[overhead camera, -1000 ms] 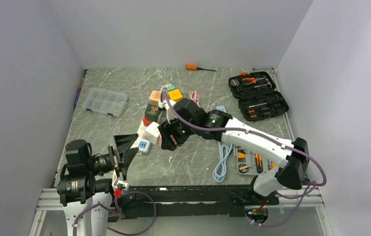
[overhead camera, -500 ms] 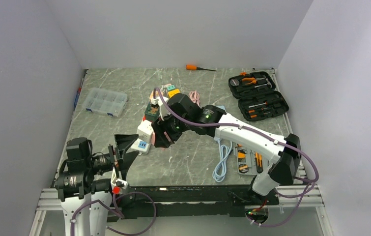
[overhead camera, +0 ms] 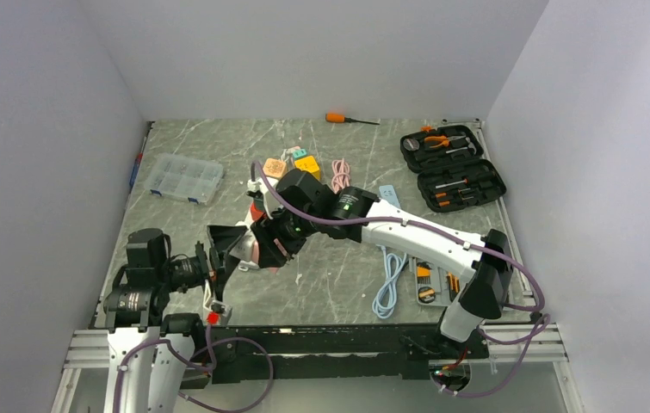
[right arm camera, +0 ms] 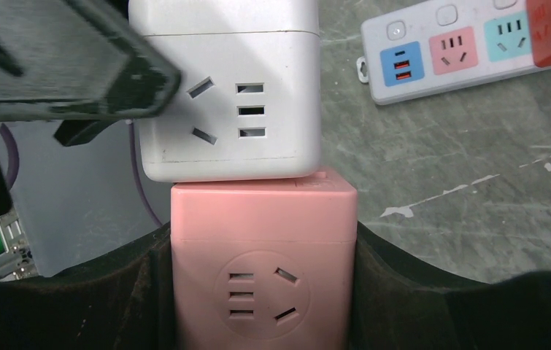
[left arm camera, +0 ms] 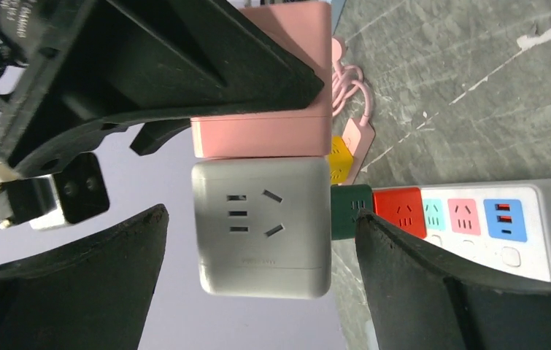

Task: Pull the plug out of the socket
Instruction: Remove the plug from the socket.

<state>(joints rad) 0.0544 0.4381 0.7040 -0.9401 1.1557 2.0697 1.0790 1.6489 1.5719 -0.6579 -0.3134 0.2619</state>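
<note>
I should pull my right gripper away from the white cube, to the right in the top view, then bring it down onto the tabletop [overhead camera: 357,263] beside the blue cable, because that spot is clear.
My right gripper [right arm camera: 261,248] is shut on a pink cube socket [right arm camera: 261,270], with a finger [right arm camera: 148,299] against each side. A white cube plug adapter [right arm camera: 228,95] sits plugged onto the pink cube's far end. In the left wrist view the white cube [left arm camera: 261,226] hangs below the pink cube [left arm camera: 261,87]. My left gripper [left arm camera: 261,219] is open, one finger [left arm camera: 418,284] on each side of the white cube, with gaps on both sides. In the top view the two grippers meet at front left: the left gripper [overhead camera: 225,248] and the right gripper [overhead camera: 268,243].
A white power strip [left arm camera: 469,226] with coloured sockets and green and red cubes lies on the table below. There are also a clear organiser box [overhead camera: 185,178], an orange screwdriver [overhead camera: 338,118], open black tool cases [overhead camera: 453,168], a blue cable [overhead camera: 387,284], a pink cable [overhead camera: 339,172] and loose coloured cubes [overhead camera: 291,163].
My right arm has carried the joined pink and white cubes left and toward the front. The left gripper has turned to face them, and the white cube now sits between its open jaws.
</note>
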